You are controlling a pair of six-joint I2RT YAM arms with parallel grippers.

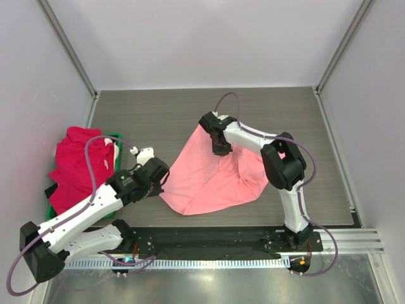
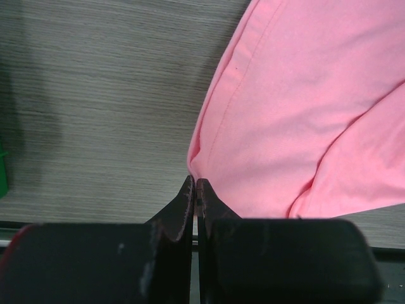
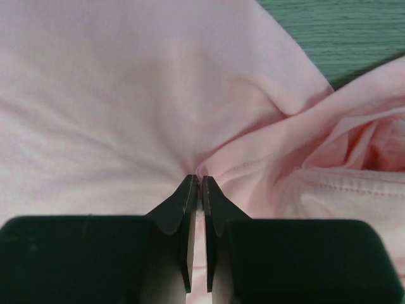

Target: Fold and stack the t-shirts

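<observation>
The t-shirt lies crumpled, so the robot's right gripper should carry the fold of the t-shirt up, outward and to the right in the top view, then let go of it high above the tabletop.
A salmon-pink t-shirt (image 1: 209, 177) lies crumpled in the middle of the table. My right gripper (image 1: 221, 149) sits at its far edge, shut on a pinched fold of the pink cloth (image 3: 126, 95), and creases fan out from the fingertips (image 3: 201, 180). My left gripper (image 1: 163, 172) is shut on the shirt's near-left edge (image 2: 304, 95). Its tips (image 2: 195, 182) end right at the hem, with cloth between them. Crimson t-shirts (image 1: 76, 164) lie heaped at the left.
The red heap rests on a green tray (image 1: 117, 136) against the left wall, and a sliver of that tray (image 2: 2, 171) shows in the left wrist view. A white piece (image 1: 145, 153) lies in the tray. Grey walls enclose the wood-grain table (image 1: 158, 114).
</observation>
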